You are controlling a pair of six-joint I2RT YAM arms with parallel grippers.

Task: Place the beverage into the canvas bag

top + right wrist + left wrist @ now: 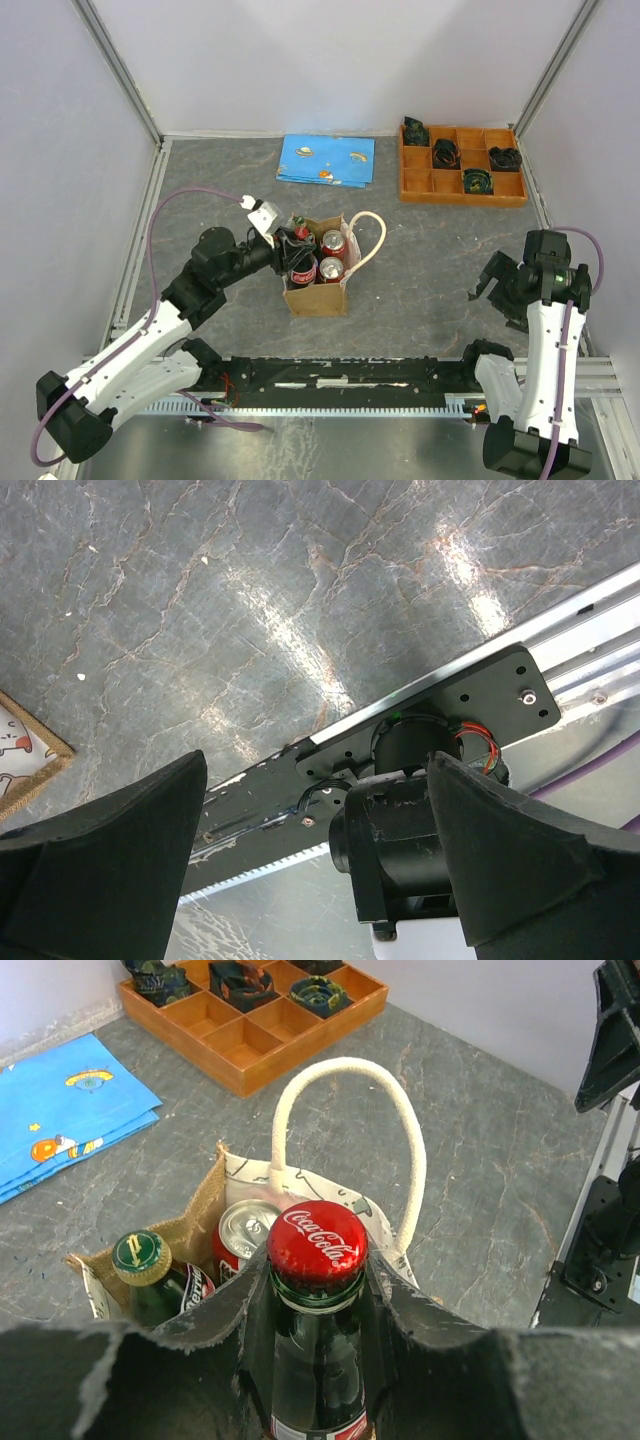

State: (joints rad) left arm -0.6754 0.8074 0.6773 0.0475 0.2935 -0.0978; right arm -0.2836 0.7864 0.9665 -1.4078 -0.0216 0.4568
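Observation:
The left gripper moves the bottle down into the bag's near corner next and lets go of the bottle's neck, because the bottle's cap still stands well above the cans.
The beige canvas bag stands open at the table's middle, its cream rope handle hanging to the right. In it are two red cans, a green bottle and a Coca-Cola glass bottle with a red cap. My left gripper is shut on that bottle's neck just below the cap, and the bottle's body is already mostly inside the bag's near-left corner. The left wrist view shows the bag's rim, one can and the green bottle. My right gripper is open and empty, off to the right.
An orange compartment tray holding dark items stands at the back right. A blue printed cloth lies at the back middle. The right wrist view shows bare table, the mounting rail and a corner of the bag.

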